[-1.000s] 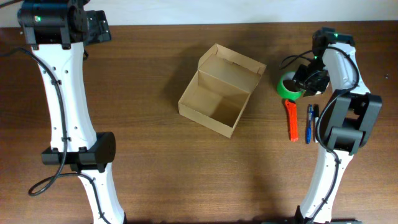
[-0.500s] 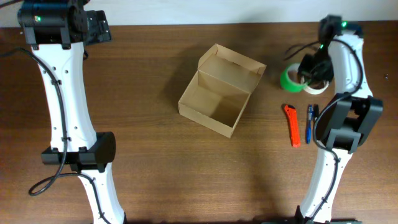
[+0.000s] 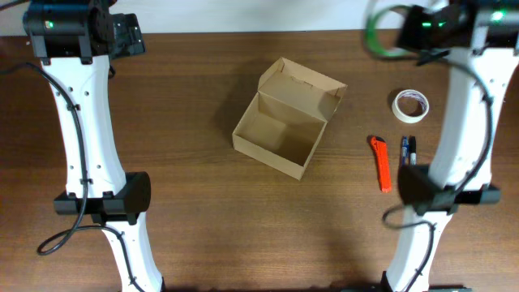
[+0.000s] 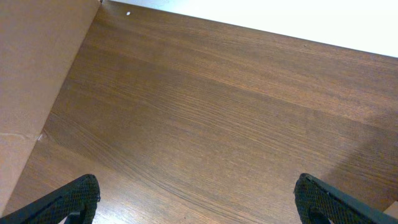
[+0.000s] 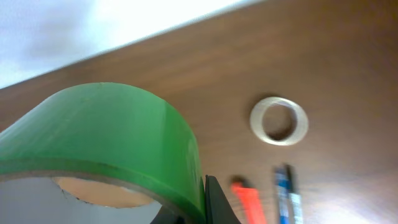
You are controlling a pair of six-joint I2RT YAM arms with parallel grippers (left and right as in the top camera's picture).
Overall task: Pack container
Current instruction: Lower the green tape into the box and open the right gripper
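Observation:
The right gripper carries the tape roll across, lowers it inside and releases next. The box's empty bottom lies below and left in the overhead view.
The container (image 3: 285,118), an open tan cardboard box with its flap lid up, sits mid-table and looks empty. My right gripper (image 3: 397,32) is raised high at the back right, shut on a green tape roll (image 3: 381,31), which fills the right wrist view (image 5: 106,140). My left gripper (image 4: 199,205) is open and empty over bare wood; the box's edge (image 4: 31,81) shows at the lower right of its view. In the overhead view the left gripper sits at the far back left (image 3: 130,36).
A white tape roll (image 3: 410,105), an orange cutter (image 3: 379,162) and two pens (image 3: 407,151) lie to the right of the box. They also show in the right wrist view: white roll (image 5: 278,119), cutter (image 5: 250,200), pens (image 5: 287,196).
My right gripper has lifted the green tape roll off the table and risen toward the back, uncovering the white tape roll. The left arm has not moved.

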